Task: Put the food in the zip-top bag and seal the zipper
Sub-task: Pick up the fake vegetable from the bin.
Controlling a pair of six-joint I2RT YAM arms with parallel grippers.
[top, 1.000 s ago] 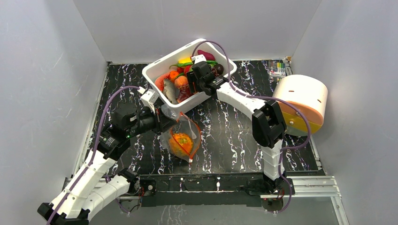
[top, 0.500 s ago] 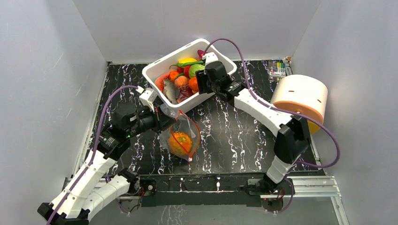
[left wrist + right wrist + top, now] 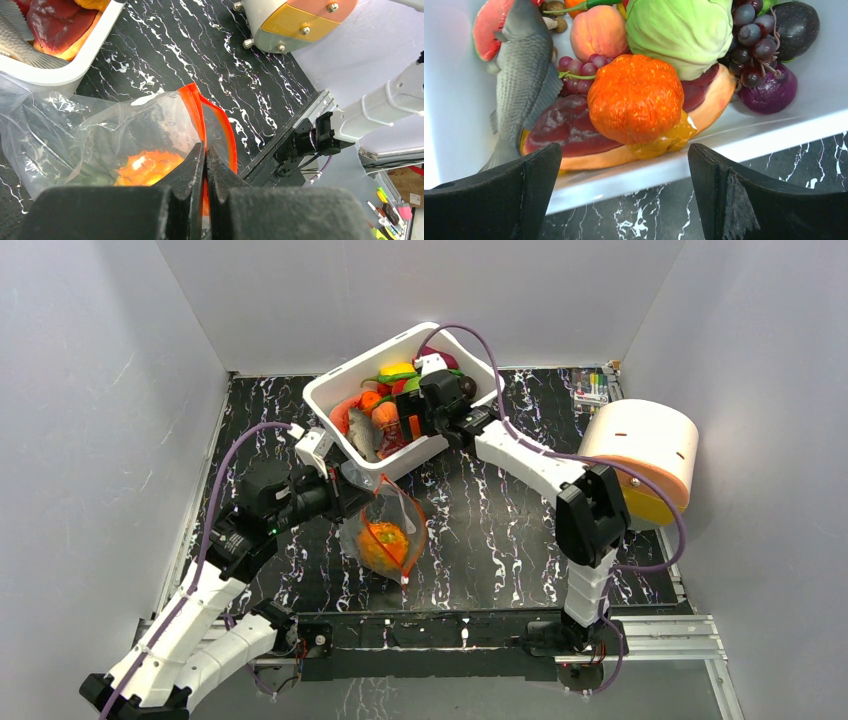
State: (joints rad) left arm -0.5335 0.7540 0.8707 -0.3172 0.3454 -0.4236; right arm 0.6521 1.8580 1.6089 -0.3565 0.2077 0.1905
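Note:
I should next lower my right gripper past the near side of the tub until its fingers are on both sides of the orange bumpy fruit (image 3: 415, 427) (image 3: 634, 97), and then close it, because the fruit lies uncovered on top of other food.
The clear zip-top bag (image 3: 385, 530) lies mid-table with a spiky orange food piece (image 3: 384, 542) inside. My left gripper (image 3: 350, 502) is shut on the mouth edge at the red-orange zipper (image 3: 196, 112), holding the mouth apart; its fingertips (image 3: 205, 150) pinch the strip. My right gripper (image 3: 412, 420) hovers at the near wall of the white tub (image 3: 335, 390), open and empty (image 3: 624, 150). Just beyond its fingers sit an orange bumpy fruit (image 3: 634, 97), a green cabbage (image 3: 679, 30), purple grapes (image 3: 751, 35), a grey fish (image 3: 521, 75) and a peach (image 3: 596, 30).
A white cylinder with an orange and yellow face (image 3: 645, 455) stands at the right edge. Coloured markers (image 3: 592, 390) lie at the back right corner. Grey walls close in the table on three sides. The tub's rim (image 3: 774, 127) lies between my right fingers and the food.
My right arm moved a little right and back, rising slightly over the tub's near wall, and its jaws have spread wide. The left gripper and the bag have stayed put.

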